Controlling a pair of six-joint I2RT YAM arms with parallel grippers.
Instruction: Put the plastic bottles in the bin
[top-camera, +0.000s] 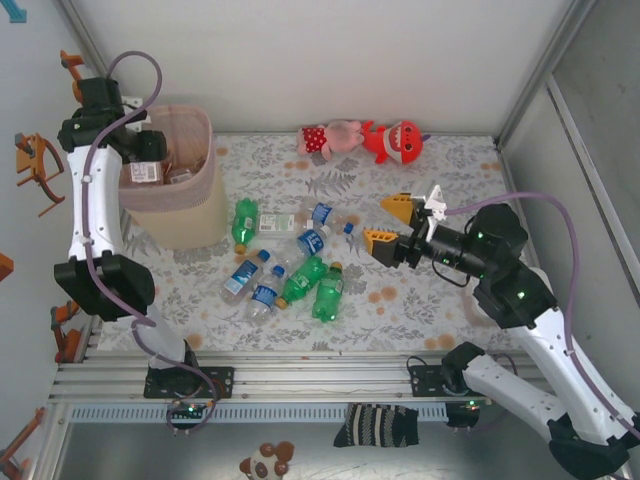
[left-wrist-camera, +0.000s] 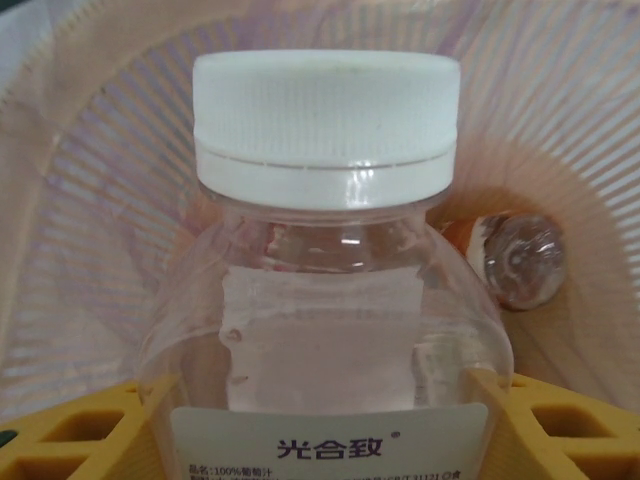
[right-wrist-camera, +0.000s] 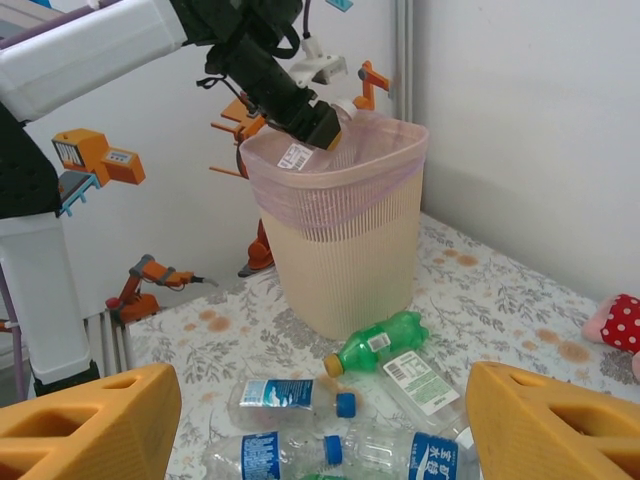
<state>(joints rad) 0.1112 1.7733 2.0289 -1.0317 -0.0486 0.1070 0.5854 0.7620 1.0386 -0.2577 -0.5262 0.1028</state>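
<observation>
I will next lower my left gripper deeper into the pink-rimmed bin (top-camera: 200, 215) and let go of the clear plastic bottle, because the bin's bottom (top-camera: 178, 168) is below the gripper.
My left gripper (top-camera: 150, 150) is shut on a clear plastic bottle (left-wrist-camera: 325, 250) with a white cap and white label. It holds the bottle just inside the mouth of the pink-rimmed bin (top-camera: 200, 215), whose ribbed inner wall (left-wrist-camera: 100, 250) surrounds it. Another bottle (left-wrist-camera: 520, 260) lies at the bin's bottom. Yellow fingers (left-wrist-camera: 80, 435) flank the held bottle. Several bottles lie on the table in front of the bin: green ones (top-camera: 243, 222) (top-camera: 328, 292) and clear blue-labelled ones (top-camera: 240, 278) (top-camera: 313, 240). My right gripper (top-camera: 390, 222) hovers open just right of that pile, nothing between its fingers (right-wrist-camera: 90, 420).
A pink plush toy (top-camera: 330, 138) and a red one (top-camera: 395, 140) lie at the table's far edge. A striped sock-like item (top-camera: 375, 425) rests on the front rail. Walls close in on the right and behind. The bin (right-wrist-camera: 350, 260) stands at the far left corner.
</observation>
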